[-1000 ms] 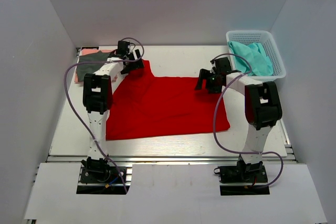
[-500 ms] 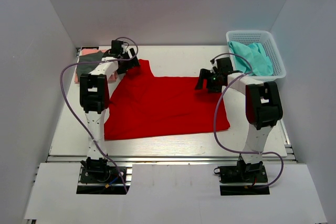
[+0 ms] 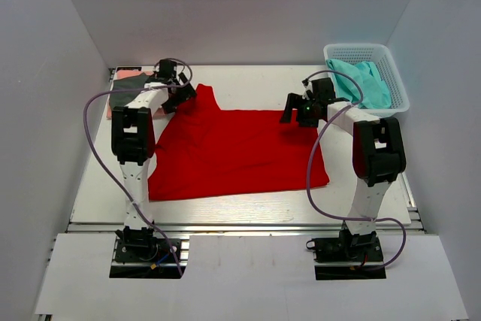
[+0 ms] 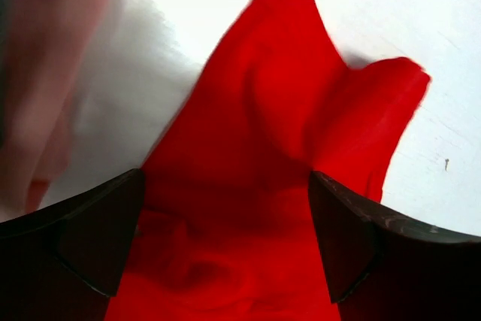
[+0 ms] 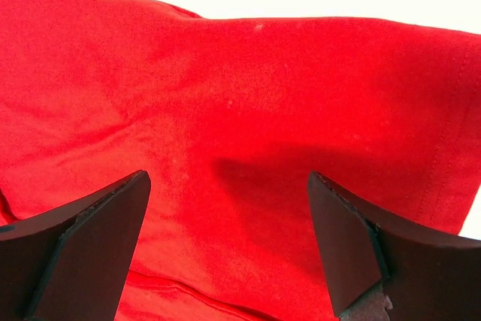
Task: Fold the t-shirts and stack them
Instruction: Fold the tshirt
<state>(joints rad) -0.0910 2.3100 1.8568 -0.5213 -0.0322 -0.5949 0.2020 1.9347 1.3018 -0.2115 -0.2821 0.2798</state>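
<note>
I will next move my left gripper outward past the rumpled fabric between its fingers, onto the tip of the sleeve's hem corner nearer the pile.
The bright red t-shirt lies spread flat in the middle of the table. My left gripper is at its far left sleeve. In the left wrist view the jaws stand wide apart, with rumpled red fabric between and below them. My right gripper is at the shirt's far right corner. It is open in the right wrist view, with smooth red fabric under it. A folded dark grey shirt lies on a salmon pink one at the far left.
A white lattice basket holding teal cloth stands at the far right, just behind my right arm. The folded pile is close to the left of my left gripper. White walls surround the table.
My left gripper has moved left and slightly nearer along the sleeve, and the shirt's left side has shifted a little left. My right gripper has edged slightly farther back.
</note>
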